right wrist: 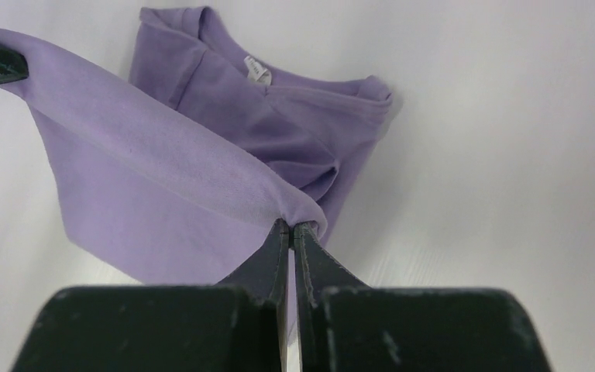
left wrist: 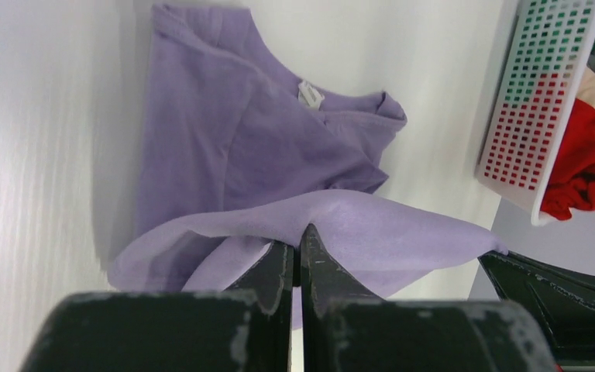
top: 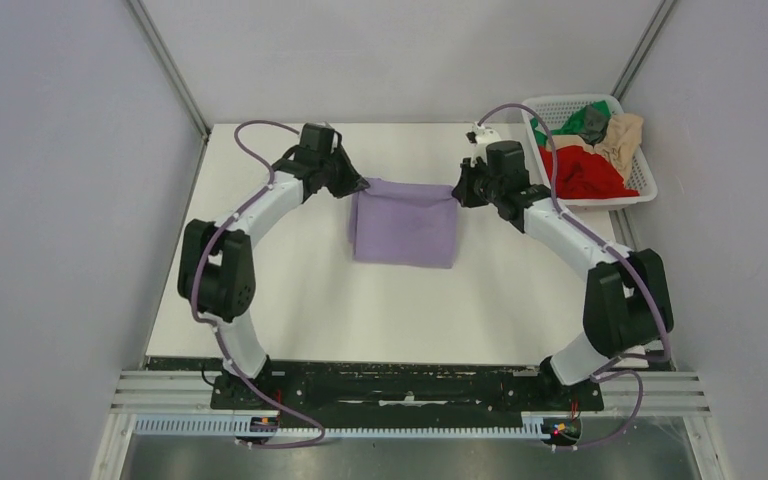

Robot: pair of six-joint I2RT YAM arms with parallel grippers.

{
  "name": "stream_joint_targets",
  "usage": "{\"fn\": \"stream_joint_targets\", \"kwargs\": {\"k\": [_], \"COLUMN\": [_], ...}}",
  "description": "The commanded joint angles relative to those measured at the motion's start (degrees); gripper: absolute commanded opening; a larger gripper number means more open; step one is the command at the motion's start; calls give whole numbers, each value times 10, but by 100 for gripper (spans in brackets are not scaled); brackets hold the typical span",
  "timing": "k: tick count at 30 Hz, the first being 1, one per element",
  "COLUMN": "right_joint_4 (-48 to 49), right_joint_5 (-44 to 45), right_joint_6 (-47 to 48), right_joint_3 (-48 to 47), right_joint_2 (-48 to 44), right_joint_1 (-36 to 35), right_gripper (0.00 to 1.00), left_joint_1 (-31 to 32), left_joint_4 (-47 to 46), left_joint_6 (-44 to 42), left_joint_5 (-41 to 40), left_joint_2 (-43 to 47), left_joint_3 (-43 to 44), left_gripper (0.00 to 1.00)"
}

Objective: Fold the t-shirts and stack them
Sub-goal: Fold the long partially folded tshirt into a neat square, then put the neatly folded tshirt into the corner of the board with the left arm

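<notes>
My left gripper is pinching the corner and will next lower it slightly away from my base, toward the collar (left wrist: 297, 87), and lay it down.
A lilac t-shirt (top: 405, 223) lies part-folded in the middle of the white table, its far edge lifted. My left gripper (top: 362, 185) is shut on the far left corner of that edge. My right gripper (top: 457, 189) is shut on the far right corner. The edge hangs taut between them. In the left wrist view my gripper (left wrist: 297, 246) pinches the lilac cloth (left wrist: 356, 225); the collar with its white tag (left wrist: 310, 94) lies on the table beyond. In the right wrist view my gripper (right wrist: 291, 226) pinches the cloth (right wrist: 147, 155) the same way.
A white plastic basket (top: 590, 150) at the far right corner holds red, green, grey and beige garments; it shows in the left wrist view (left wrist: 538, 108) too. Grey walls stand on both sides of the table (top: 360, 310).
</notes>
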State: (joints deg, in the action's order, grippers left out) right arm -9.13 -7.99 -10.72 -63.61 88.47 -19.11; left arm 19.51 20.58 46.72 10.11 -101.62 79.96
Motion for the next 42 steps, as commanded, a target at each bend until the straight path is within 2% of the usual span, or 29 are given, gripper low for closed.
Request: {"fn": "stream_joint_targets", "kwargs": {"k": [1,8,9,11,14,15,17,18,19,25,32,36,39,40,42], "right_joint_4": [47,85,86,94,130,129,95,71,66,126,135,135,128,123,119], "right_joint_5": [-4,-15,-17,-17,-11,-16,-27,-27,-25,4,3,25,38,42,54], "right_joint_6": [16,13,15,14,8,9,23,30,36,17,-9,-6,5,8,12], "right_joint_3": [-57,-108,-117,-142,-171,-193,-245,-261,-256,-93,61,113,137,143,158], "right_joint_2": [58,161,176,217,270,286,308,307,294,147,-9,-86,-130,-141,-165], "right_joint_1": [23,47,49,52,55,57,62,63,63,63,65,65,65,66,66], "right_gripper": [0,0,0,0,2,19,63,83,97,98,98,98,98,98,98], "left_joint_1": [-16,-30,-31,-32,-40,-42,-42,-41,-39,-26,3,8,21,24,30], "left_joint_4": [-9,-6,-3,4,37,47,56,56,56,67,86,83,85,95,106], "left_joint_6": [-27,-24,-25,-28,-23,-22,-24,-32,-41,-103,-162,-162,-169,-170,-171], "left_joint_5": [32,27,22,8,29,43,52,53,47,13,-15,-30,-58,-70,-86], "left_joint_2": [-72,-176,-189,-222,-278,-289,-291,-283,-269,-179,-189,-209,-223,-231,-244], "left_joint_3": [78,164,175,204,269,293,318,317,308,185,131,130,133,139,148], "left_gripper": [2,2,5,20,38,47,97,100,100,100,99,86,69,60,47]}}
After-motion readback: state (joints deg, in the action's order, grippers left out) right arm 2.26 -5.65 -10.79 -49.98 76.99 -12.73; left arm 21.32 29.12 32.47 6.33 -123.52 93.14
